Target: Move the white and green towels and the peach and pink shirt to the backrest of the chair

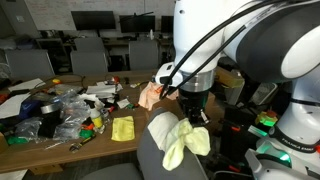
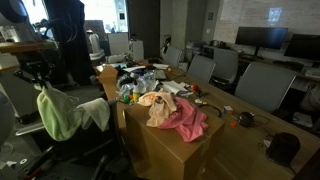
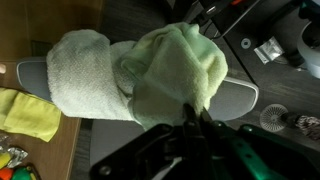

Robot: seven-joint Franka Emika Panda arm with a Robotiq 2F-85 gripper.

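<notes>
My gripper should next stay over the towel-covered backrest below it and open its fingers to let go of the green towel (image 3: 175, 55), as it already drapes there.
The pale green towel (image 3: 175, 55) is draped over the top of the chair's grey backrest (image 3: 238, 97), and my gripper (image 3: 190, 122) is shut on its top. The cream-white towel (image 3: 85, 75) hangs on the same backrest, right beside the green one. In an exterior view the gripper (image 1: 194, 112) is closed on the green towel (image 1: 190, 140). The peach shirt (image 2: 155, 103) and the pink shirt (image 2: 190, 120) lie crumpled together at the corner of the wooden table (image 2: 165, 150).
A small bright yellow cloth (image 1: 122, 128) lies at the table edge near the chair. Clutter of bags, bottles and toys (image 1: 60, 110) covers the table's far part. Other grey chairs (image 2: 262, 85) stand around it. The robot's base (image 1: 290, 120) is close beside the chair.
</notes>
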